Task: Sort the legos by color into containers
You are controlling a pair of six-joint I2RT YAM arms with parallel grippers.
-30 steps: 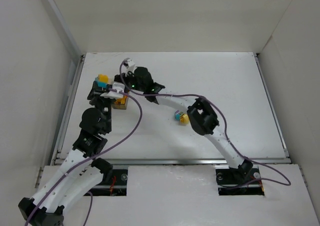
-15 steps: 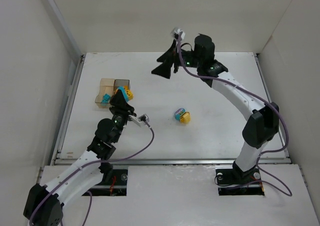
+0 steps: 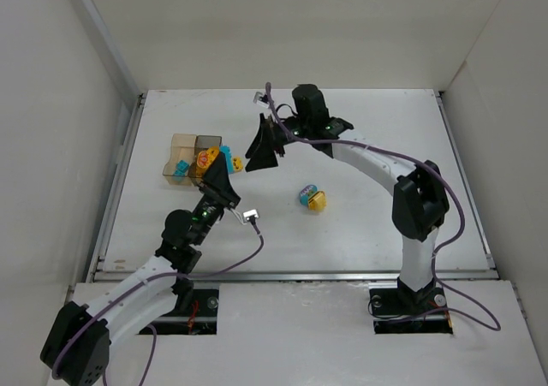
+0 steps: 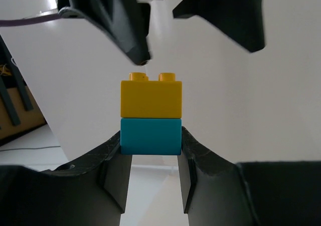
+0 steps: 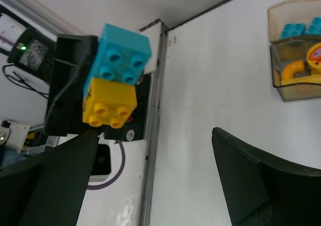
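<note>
The tan box [image 3: 181, 153] has cyan bricks in it, so I will move my left gripper to the left in the top view, fingers down over the box, and let go of the cyan brick.
My left gripper [image 4: 151, 142] is shut on the cyan lower brick [image 4: 150, 136] of a two-brick lego stack, with a yellow brick [image 4: 150, 98] on top. From above, that stack [image 3: 229, 159] hangs beside the containers [image 3: 183, 144], and my left gripper [image 3: 223, 169] is under it. My right gripper [image 3: 256, 150] is open, just right of the stack and facing it. In the right wrist view, the stack [image 5: 114, 80] lies beyond its fingertips [image 5: 90, 141]. The containers [image 5: 293, 10] hold cyan bricks in one box and orange pieces in the other.
A second cyan and yellow lego pair [image 3: 312, 198] lies on the white table, right of centre. A metal rail [image 5: 153, 136] runs along the table's left edge. White walls enclose the table on three sides.
The left gripper pulled back from over the containers, still holding the stack. The right arm swung up and to the right, then came back left, close to the held stack.
</note>
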